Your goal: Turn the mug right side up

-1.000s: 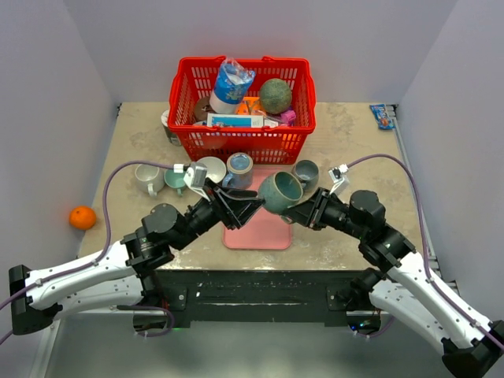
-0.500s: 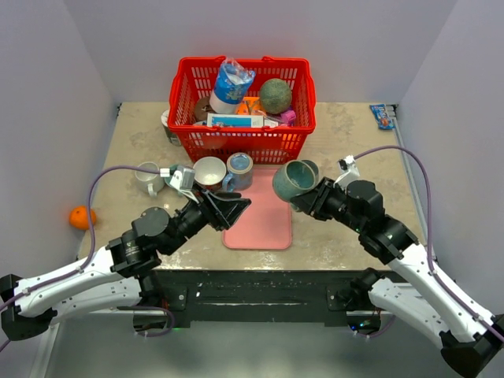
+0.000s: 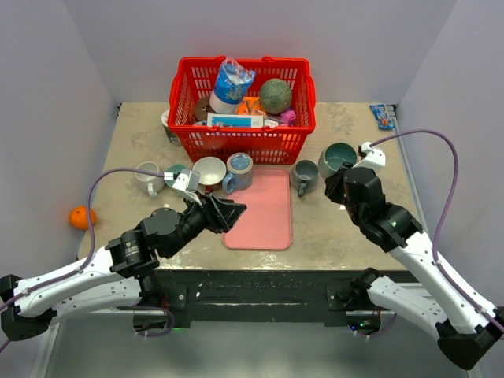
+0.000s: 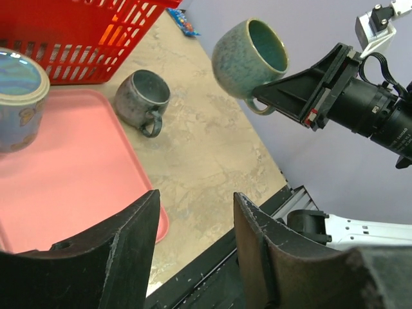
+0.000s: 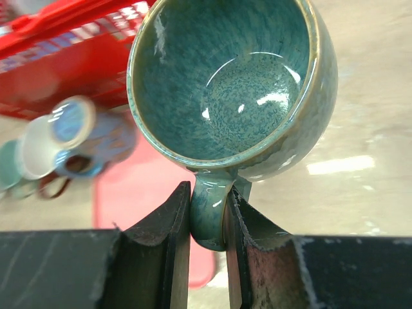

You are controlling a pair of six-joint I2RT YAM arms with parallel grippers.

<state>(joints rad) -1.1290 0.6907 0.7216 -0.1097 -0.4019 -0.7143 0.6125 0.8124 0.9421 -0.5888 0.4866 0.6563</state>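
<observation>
Next, my right gripper lowers the teal mug onto the bare tabletop (image 3: 324,190) beside the grey mug and releases the teal mug's handle, since the teal mug already hangs with its opening up.
My right gripper (image 3: 340,179) is shut on the handle of a teal glazed mug (image 3: 337,158) and holds it in the air over the right part of the table, mouth up and tilted. The right wrist view shows the mug (image 5: 235,84) from above, its handle clamped between my fingers (image 5: 168,225). The left wrist view shows the same mug (image 4: 248,55) held up by the right gripper (image 4: 283,96). My left gripper (image 3: 230,209) is open and empty, high over the near left edge of the pink tray (image 3: 268,220).
A red basket (image 3: 242,106) full of items stands at the back. A grey mug (image 3: 304,175) lies beside the tray. Several mugs (image 3: 209,172) cluster left of the tray. An orange (image 3: 80,217) lies off the table's left edge. A blue packet (image 3: 383,116) lies back right.
My right gripper has carried the teal mug from over the tray to the right and back, turning its mouth upward. My left gripper has drawn back toward the near left.
</observation>
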